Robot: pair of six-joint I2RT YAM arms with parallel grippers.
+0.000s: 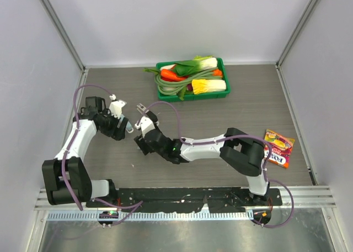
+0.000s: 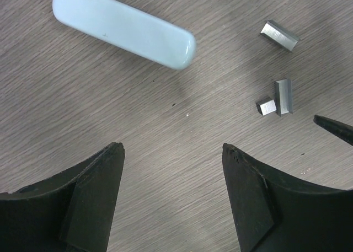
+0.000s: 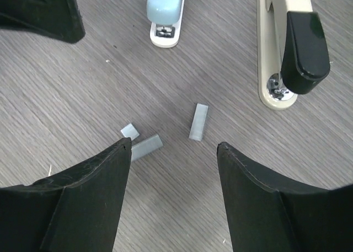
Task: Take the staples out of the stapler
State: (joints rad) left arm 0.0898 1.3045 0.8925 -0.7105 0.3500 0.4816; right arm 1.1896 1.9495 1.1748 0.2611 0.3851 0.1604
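Note:
I will lower my right gripper next onto the near end of the staple strip (image 3: 197, 133) closest to the cream and black stapler, as that strip is clear of the others.
The pale-blue and white stapler (image 2: 124, 28) lies closed on the wood-grain table; the right wrist view shows its front end (image 3: 165, 15). Three short grey strips of staples (image 2: 283, 96) lie loose on the table beside it, apart from the stapler, and show again as staples (image 3: 199, 121) in the right wrist view. My left gripper (image 2: 172, 147) hovers open just short of the stapler with nothing between its fingers. My right gripper (image 3: 174, 144) is open over the staples, one strip at its left fingertip. From above, both grippers (image 1: 126, 128) meet around the stapler (image 1: 129, 128).
A cream stapler with a black cap and a metal plate (image 3: 287, 48) lies right of the pale-blue and white stapler. A green tray (image 1: 226, 92) of toy vegetables stands at the back. A colourful packet (image 1: 278, 148) lies at the right. Grey walls enclose the table.

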